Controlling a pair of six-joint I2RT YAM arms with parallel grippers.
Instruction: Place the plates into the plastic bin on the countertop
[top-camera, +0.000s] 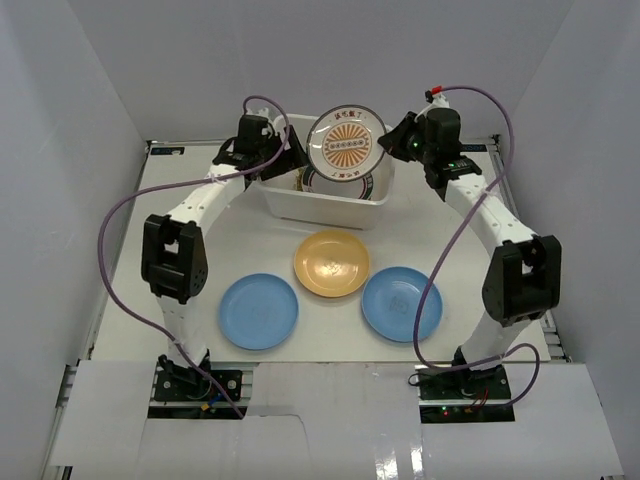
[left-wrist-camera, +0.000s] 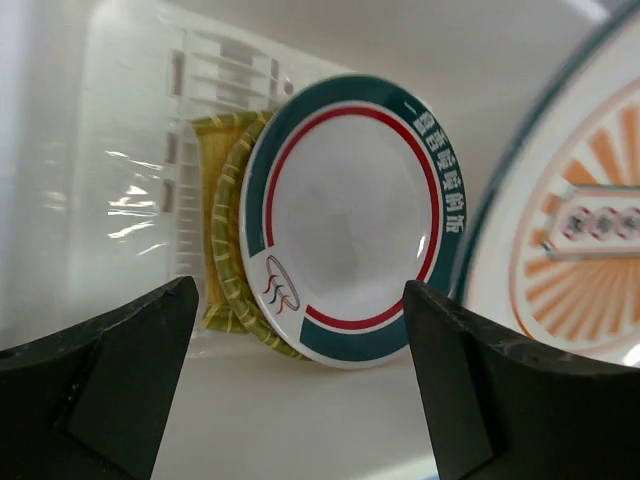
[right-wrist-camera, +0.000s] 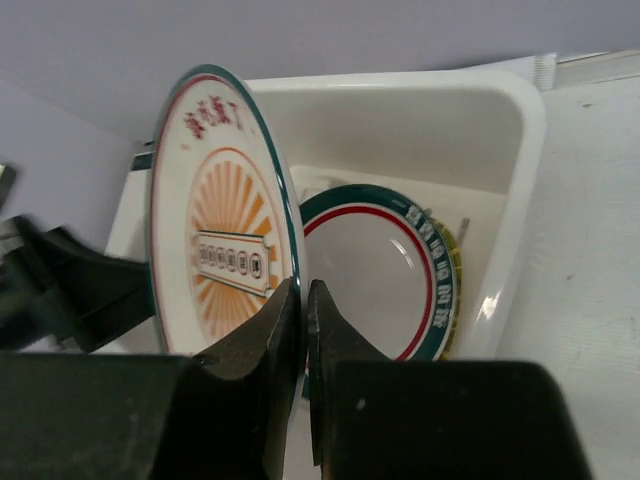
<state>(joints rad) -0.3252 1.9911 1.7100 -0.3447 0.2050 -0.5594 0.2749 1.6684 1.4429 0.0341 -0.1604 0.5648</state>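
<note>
The sunburst plate in my right gripper should next come down onto the leaning plate (top-camera: 342, 187) (right-wrist-camera: 375, 270), which is below and to the gripper's left in the top view. I should release it there.
My right gripper (right-wrist-camera: 305, 290) is shut on the rim of the white plate with the orange sunburst (right-wrist-camera: 215, 230), holding it on edge over the plastic bin (right-wrist-camera: 500, 130). In the top view this plate (top-camera: 346, 145) stands above the bin (top-camera: 275, 200), with the right gripper (top-camera: 392, 145) at its right edge. A green-and-red-rimmed plate (left-wrist-camera: 345, 215) leans inside the bin against yellow patterned plates (left-wrist-camera: 225, 230). My left gripper (left-wrist-camera: 300, 290) is open at the bin's left side (top-camera: 295, 155), holding nothing. Two blue plates (top-camera: 258, 311) (top-camera: 401, 303) and an orange-yellow plate (top-camera: 331, 263) lie on the countertop (top-camera: 250, 240).
White walls close in the countertop on the left, back and right. The three flat plates lie between the bin and the arm bases. Purple cables loop beside both arms.
</note>
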